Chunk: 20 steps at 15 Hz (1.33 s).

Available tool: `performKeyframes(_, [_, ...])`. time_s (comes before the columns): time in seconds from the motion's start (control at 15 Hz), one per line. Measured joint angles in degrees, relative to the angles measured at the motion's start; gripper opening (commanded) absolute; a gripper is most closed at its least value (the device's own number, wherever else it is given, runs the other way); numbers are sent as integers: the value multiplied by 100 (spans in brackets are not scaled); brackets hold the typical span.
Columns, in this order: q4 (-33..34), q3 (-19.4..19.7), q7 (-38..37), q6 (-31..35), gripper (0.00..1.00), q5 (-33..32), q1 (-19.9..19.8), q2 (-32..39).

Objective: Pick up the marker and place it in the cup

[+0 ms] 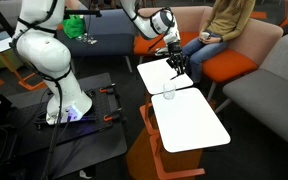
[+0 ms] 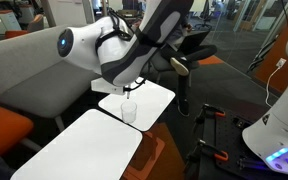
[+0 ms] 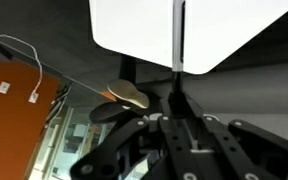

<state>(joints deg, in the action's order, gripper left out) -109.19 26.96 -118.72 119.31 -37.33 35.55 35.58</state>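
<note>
The clear cup's opening (image 2: pixel 129 104) is below my gripper, so next I lower it there to release the marker, since the marker's tip still hangs above the cup's rim.
My gripper (image 1: pixel 177 68) hangs over the far white table (image 1: pixel 156 74), a little above and behind the clear cup (image 1: pixel 169 93). In an exterior view the gripper (image 2: pixel 130 90) is just above the cup (image 2: pixel 130 112). The cup stands upright near the seam between the two white tables. In the wrist view the fingers (image 3: pixel 176 112) are shut on a thin dark stick, the marker (image 3: pixel 175 88), which points away towards the table. The marker shows only as a small dark tip below the fingers in both exterior views. The cup is out of the wrist view.
A second white table (image 1: pixel 192 125) adjoins the first one. A seated person (image 1: pixel 222 30) on an orange and grey sofa (image 1: pixel 246 62) is close behind the tables. My own white base (image 1: pixel 46 60) stands on a black table nearby. A grey sofa (image 2: pixel 29 75) is behind the tables.
</note>
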Motion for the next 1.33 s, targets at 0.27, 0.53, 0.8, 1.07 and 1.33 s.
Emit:
performKeyframes(0.27, [157,-846,-405,-631,5,-265,-485,50])
performKeyframes(0.53, [565,-1280,-736,-1222,5,-440,-974,486])
performKeyframes(0.8, [1152,-1485,-770,-1367,5,-526,-1279,1047])
performKeyframes(1.07, [1588,-1561,-770,-1370,5,-568,-1330,1399])
performKeyframes(1.33, [1811,-1722,-768,-1370,20,-510,-1448,1577])
